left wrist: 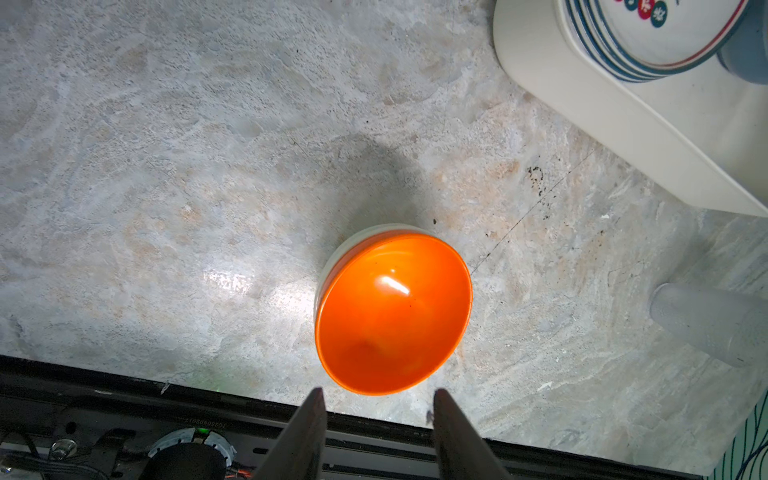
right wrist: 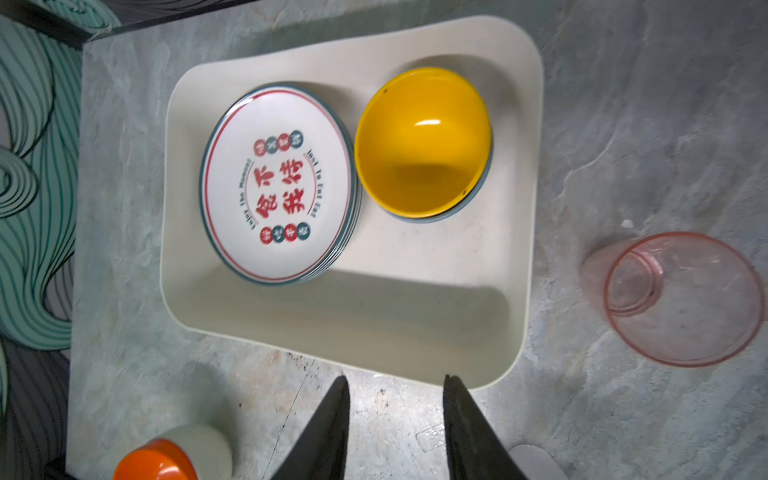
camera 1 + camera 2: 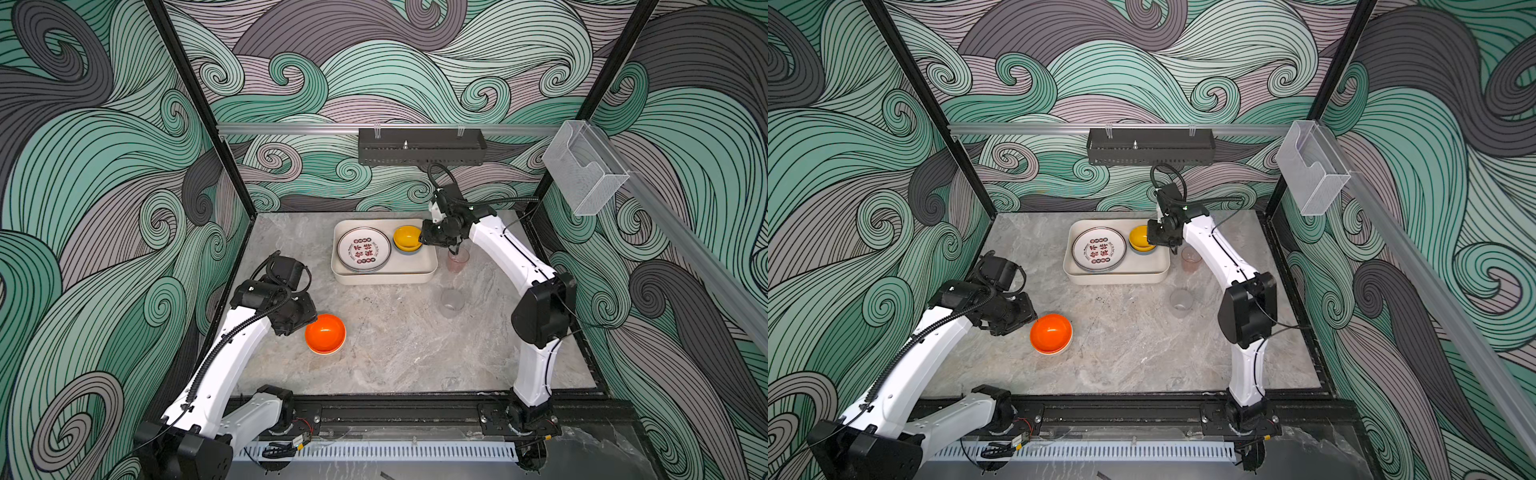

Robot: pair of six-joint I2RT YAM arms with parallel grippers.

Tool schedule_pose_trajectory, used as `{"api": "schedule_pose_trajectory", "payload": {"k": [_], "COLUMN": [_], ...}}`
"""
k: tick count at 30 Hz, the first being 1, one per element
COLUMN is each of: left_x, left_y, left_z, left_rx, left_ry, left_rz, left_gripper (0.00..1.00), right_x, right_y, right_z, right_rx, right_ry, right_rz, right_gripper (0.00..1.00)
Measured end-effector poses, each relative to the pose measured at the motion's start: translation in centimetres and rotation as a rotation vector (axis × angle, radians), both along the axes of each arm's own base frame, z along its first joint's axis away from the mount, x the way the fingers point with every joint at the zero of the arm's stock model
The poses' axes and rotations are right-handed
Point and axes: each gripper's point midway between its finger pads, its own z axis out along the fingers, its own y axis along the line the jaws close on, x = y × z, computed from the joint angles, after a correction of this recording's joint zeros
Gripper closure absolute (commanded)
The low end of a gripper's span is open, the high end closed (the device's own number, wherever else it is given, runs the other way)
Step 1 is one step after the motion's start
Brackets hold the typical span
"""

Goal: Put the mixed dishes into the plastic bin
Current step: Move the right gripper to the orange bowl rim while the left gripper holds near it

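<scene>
My left gripper lowers toward the orange bowl [image 1: 395,316] and straddles its closest rim edge [image 1: 318,339] next, since that rim stands exposed above the cream bowl holding it.
The cream plastic bin [image 3: 384,279] stands at the back of the table. In it lie a stack of white plates [image 3: 364,250] with red characters and a yellow bowl [image 2: 422,141] nested in a bluish one. My right gripper [image 2: 395,379] hangs open and empty above the bin's right end. A pink translucent cup [image 3: 458,261] stands just right of the bin, and a clear cup [image 3: 451,302] stands nearer the front. An orange bowl [image 1: 395,316] sits in a cream bowl [image 1: 345,249] at front left. My left gripper [image 1: 377,392] is open just short of its rim, not touching it.
A black perforated tray [image 3: 422,146] hangs on the back wall and a silvery-white mesh basket [image 3: 584,166] on the right wall. A black rail [image 3: 395,411] runs along the table's front edge. Patterned walls close in both sides.
</scene>
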Motion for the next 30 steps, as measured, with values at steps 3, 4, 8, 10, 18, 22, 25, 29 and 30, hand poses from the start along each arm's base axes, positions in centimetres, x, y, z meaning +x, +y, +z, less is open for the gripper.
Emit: {"api": "schedule_pose_trajectory", "payload": {"k": [3,4,8,10,18,22,25,29,30], "left_x": [-0.1,-0.2,-0.5,-0.5,-1.1,-1.5,-1.6,-2.0,-2.2], "left_y": [0.3,0.4,0.6,0.9,1.4,1.4,1.2,1.3,1.2], "left_z": [-0.1,-0.2,-0.7,-0.8,-2.2,-3.9,-5.3,-7.0,-7.3], "left_rx": [0.001,0.003,0.010,0.018,0.044,0.051,0.053,0.054,0.052], "left_ry": [-0.001,0.001,0.019,0.022,0.067,0.146,0.210,0.259,0.266], "left_rz": [0.010,0.015,0.023,0.033,0.053,0.056,0.063,0.075,0.076], "left_gripper": [0.54,0.54,0.54,0.54,0.55,0.57,0.59,0.62,0.63], "right_x": [-2.9,-3.9,-7.3,-9.2,-15.7,-17.6,-18.2,-18.2,-18.1], "right_y": [1.2,1.7,3.2,4.2,8.0,8.4,8.3,8.5,8.5], "right_z": [-0.6,-0.8,-0.9,-0.5,-1.1,-2.5,-2.8,-2.5,-2.4], "right_rx": [0.038,0.054,0.102,0.141,0.254,0.270,0.276,0.290,0.293], "right_ry": [0.027,0.034,0.043,0.039,0.060,0.097,0.106,0.088,0.083], "right_rz": [0.062,0.087,0.170,0.224,0.422,0.464,0.471,0.477,0.478], "right_gripper": [0.61,0.61,0.60,0.60,0.59,0.59,0.59,0.59,0.59]}}
